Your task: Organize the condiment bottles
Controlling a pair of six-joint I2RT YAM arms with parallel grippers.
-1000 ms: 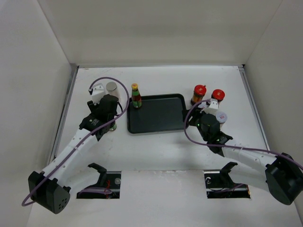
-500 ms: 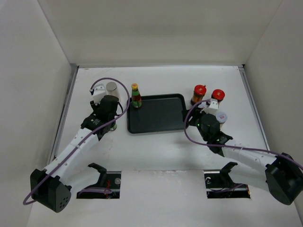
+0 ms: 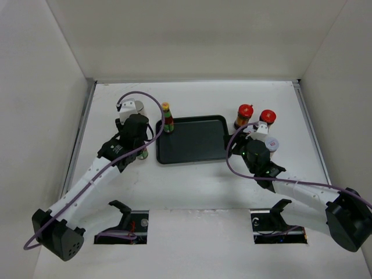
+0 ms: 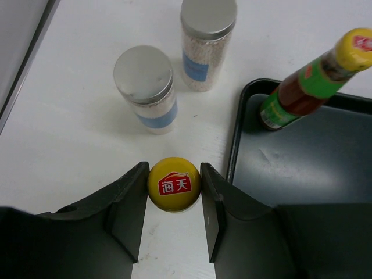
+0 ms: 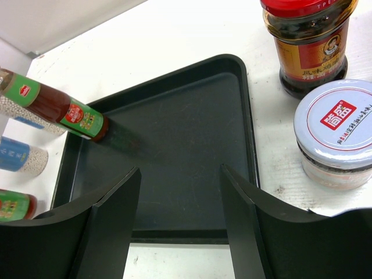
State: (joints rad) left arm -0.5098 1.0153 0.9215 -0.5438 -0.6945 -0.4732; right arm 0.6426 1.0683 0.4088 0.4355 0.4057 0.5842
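Note:
Next, my left gripper will go outward and to the right in the top view, releasing its bottle on the tray bottom [image 3: 182,129] [image 4: 308,129] beside its twin, because that spot is empty.
My left gripper [image 4: 174,187] is shut on the yellow cap of a slim green-labelled bottle [image 4: 174,183], just left of the black tray [image 4: 302,168]. A second yellow-capped bottle [image 3: 167,118] stands in the tray's far left corner. Two grey-topped white cylinders [image 4: 145,87] [image 4: 207,40] stand on the table beyond my left fingers. Over the tray's near right edge, my right gripper [image 5: 180,174] is open and holds nothing. Two red-lidded jars [image 3: 245,113] [image 3: 267,117] and a pale-lidded pale jar [image 5: 337,131] stand right of the tray.
The tray [image 3: 195,142] lies at the middle of the white table, walled in at the back and on both sides. Purple cables loop over both arms. The right wrist housing hides the table just left of the pale-lidded jar.
The left jaws have closed onto the yellow cap, and the left arm has shifted a little toward the tray with the bottle. The right arm has not moved.

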